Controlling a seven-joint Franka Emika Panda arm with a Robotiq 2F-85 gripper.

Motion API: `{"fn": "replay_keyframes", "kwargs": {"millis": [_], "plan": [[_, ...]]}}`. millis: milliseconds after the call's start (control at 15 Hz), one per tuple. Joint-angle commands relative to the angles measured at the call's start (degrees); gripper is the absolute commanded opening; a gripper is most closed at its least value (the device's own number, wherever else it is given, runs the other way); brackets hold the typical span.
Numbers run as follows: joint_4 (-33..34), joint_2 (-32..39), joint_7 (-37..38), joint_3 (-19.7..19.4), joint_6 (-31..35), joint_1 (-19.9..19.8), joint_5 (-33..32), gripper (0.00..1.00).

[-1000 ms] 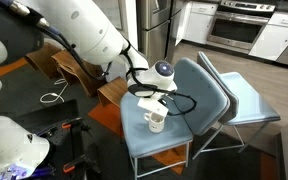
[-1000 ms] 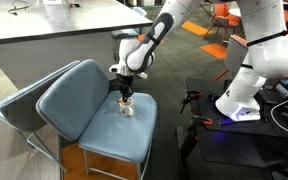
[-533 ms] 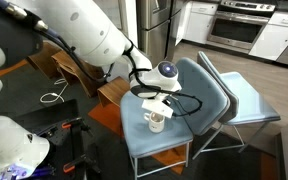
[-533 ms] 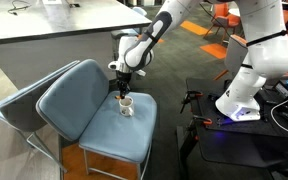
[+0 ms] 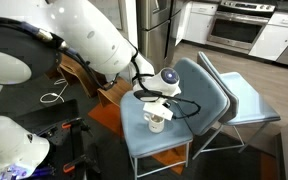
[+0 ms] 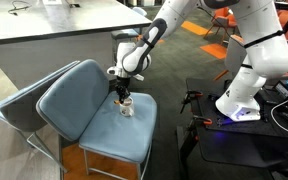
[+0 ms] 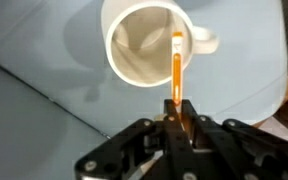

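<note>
My gripper lowers the thin orange stick (image 7: 176, 68) toward the white mug's opening next and releases it there, as the mug stands upright just below my gripper.
A white mug (image 7: 150, 42) stands upright on the pale blue seat of a chair (image 7: 44, 40). In the wrist view my gripper (image 7: 175, 108) is shut on a thin orange stick (image 7: 176, 68), whose far end reaches over the mug's rim, beside the handle (image 7: 204, 42). In both exterior views the gripper (image 5: 156, 103) (image 6: 124, 92) hangs straight above the mug (image 5: 156, 121) (image 6: 126, 105), pointing down. How deep the stick sits in the mug is hidden.
The blue chair's backrest (image 5: 206, 88) rises just behind the mug, and a second chair (image 5: 246, 100) stands beyond it. A wooden chair (image 5: 79, 75) and the robot's base (image 6: 246, 95) are close by. A large table (image 6: 54, 30) stands behind.
The gripper with the stick has shifted slightly over the mug; the arm's upper links have swung. The mug has not moved.
</note>
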Motion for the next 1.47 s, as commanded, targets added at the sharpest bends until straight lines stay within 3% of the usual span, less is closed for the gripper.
{"fn": "replay_keyframes", "kwargs": {"millis": [0, 133, 200, 333, 467, 800, 1067, 1400], "plan": [[1.7, 2.1, -1.16, 0.64, -1.1, -1.06, 0.6, 0.03], [1.77, 2.55, -0.18, 0.03, -0.46, -0.82, 0.26, 0.03], [1.77, 2.57, 0.72, -0.57, -0.29, -0.43, 0.1, 0.35], [1.01, 1.5, 2.64, -2.34, 0.3, 0.79, -0.73, 0.44], [0.32, 0.18, 4.19, -4.13, 0.27, 2.36, -1.94, 0.6], [-0.57, -5.42, 22.07, -13.97, -5.56, 13.37, -10.51, 0.99], [3.21, -8.38, 36.03, -16.36, -20.63, 18.45, -15.52, 1.0], [9.77, -9.21, 41.61, -15.97, -36.89, 19.76, -14.36, 1.0]]}}
